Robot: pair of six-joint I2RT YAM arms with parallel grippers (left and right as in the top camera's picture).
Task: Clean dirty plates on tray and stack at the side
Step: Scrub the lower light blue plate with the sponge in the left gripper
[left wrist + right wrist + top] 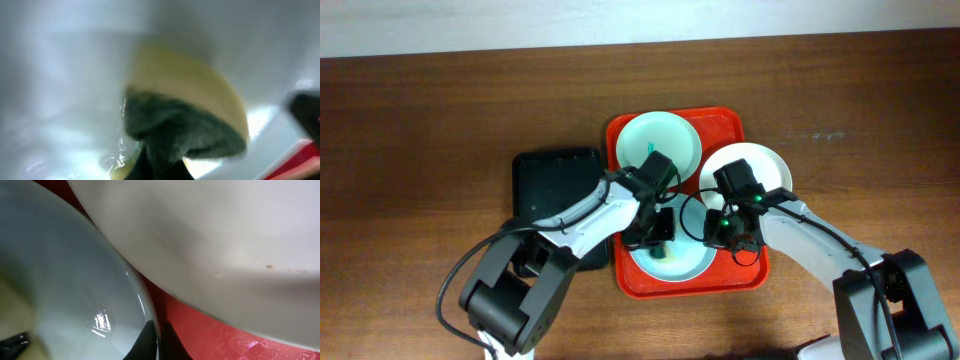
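Observation:
I should raise my left gripper, move it to its left in the overhead view and lower the sponge inside the black tray (553, 196) to release it.
Three plates lie on the red tray (738, 125): a mint plate (655, 135) at the back left, a white plate (765, 168) at the right, and a near mint plate (695, 265) at the front. My left gripper (660, 238) is shut on a green-and-yellow sponge (185, 110) and presses it onto the near mint plate (65, 90). My right gripper (159, 339) is shut on the rim of that near mint plate (70, 280), beside the white plate (215, 235). It shows in the overhead view (720, 232) too.
A black tray (552, 185) sits left of the red tray on the brown wooden table (420, 130). The red tray floor (210, 335) shows between the two plates.

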